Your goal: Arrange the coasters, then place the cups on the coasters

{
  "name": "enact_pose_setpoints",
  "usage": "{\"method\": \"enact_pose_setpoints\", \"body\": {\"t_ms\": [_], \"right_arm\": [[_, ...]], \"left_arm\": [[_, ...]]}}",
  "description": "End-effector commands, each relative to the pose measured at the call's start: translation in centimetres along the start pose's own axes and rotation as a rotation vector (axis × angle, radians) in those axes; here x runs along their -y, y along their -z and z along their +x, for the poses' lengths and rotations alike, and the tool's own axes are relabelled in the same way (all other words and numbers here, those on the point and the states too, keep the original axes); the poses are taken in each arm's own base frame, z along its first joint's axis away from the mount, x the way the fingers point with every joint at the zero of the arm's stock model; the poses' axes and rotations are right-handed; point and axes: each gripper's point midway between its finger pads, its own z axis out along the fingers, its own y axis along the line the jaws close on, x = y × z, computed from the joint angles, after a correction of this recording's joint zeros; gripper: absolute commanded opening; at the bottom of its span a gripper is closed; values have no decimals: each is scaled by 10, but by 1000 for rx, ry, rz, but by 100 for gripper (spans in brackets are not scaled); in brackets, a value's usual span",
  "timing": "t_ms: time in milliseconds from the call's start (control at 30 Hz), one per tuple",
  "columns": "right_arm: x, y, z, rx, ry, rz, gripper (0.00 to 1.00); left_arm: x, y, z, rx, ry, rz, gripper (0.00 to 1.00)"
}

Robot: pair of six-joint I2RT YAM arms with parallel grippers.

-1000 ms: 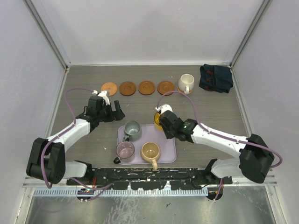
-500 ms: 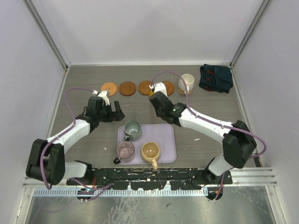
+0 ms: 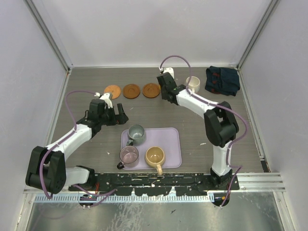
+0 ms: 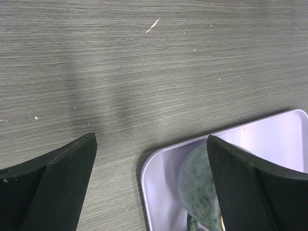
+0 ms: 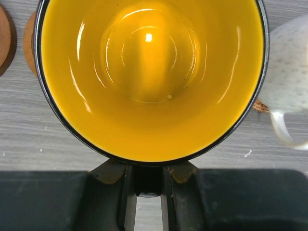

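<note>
The yellow cup still hangs above the table. It eases toward the white cup [image 3: 193, 84] and down in my right gripper next, and comes free on the coaster beneath.
My right gripper [image 5: 147, 192] is shut on the handle of the yellow cup [image 5: 151, 72], held over a brown coaster [image 5: 30, 43] in the back row. In the top view this gripper [image 3: 169, 91] hides the cup and that coaster. Three more coasters [image 3: 131, 91] lie in a row to its left. The white cup [image 3: 193, 84] stands on a coaster [image 5: 260, 106] just to its right. My left gripper [image 3: 118, 115] hangs open and empty near the tray's far left corner, by the grey-green cup [image 4: 199, 192]. The pinkish-purple cup [image 3: 129, 155] and the tan cup [image 3: 155, 156] stand on the tray.
The lavender tray [image 3: 171, 144] lies at the near middle of the table. A dark folded cloth [image 3: 222, 79] sits at the back right, beside the white cup. Grey walls close in the table on the left, right and back.
My right arm has carried the yellow cup from the tray's far right corner up to the back row, beside the white cup. The left arm has stayed where it was.
</note>
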Motion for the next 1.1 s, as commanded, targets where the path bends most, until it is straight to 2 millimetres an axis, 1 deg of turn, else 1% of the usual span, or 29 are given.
{"method": "enact_pose_setpoints", "body": {"t_ms": [0,100,267,367,500,700,833,900,1067], "right_arm": [[-4,-4,-62,132,-57,-32,1],[4,-12,-65,112,-66,-18,1],[22,-22,-67,87,-89,3,1],[33,-30,-62,60,-109,-2,1],[42,-37,-52,31,-118,0,1],[44,-45,-40,3,-114,5,1],[41,-48,-38,-1,-115,-8,1],[39,-50,-37,-3,-116,-15,1],[35,-53,-34,-11,-117,-31,1]], "left_arm": [[6,3,-12,40,-39,24,98],[5,2,-11,35,-41,20,98],[4,1,-12,35,-42,16,98],[4,0,-12,33,-44,12,98],[3,0,-14,38,-45,9,98],[4,0,-16,42,-45,11,98],[3,0,-15,42,-43,8,98],[0,-6,-7,13,-39,-2,98],[-1,-7,-7,11,-39,-3,98]]}}
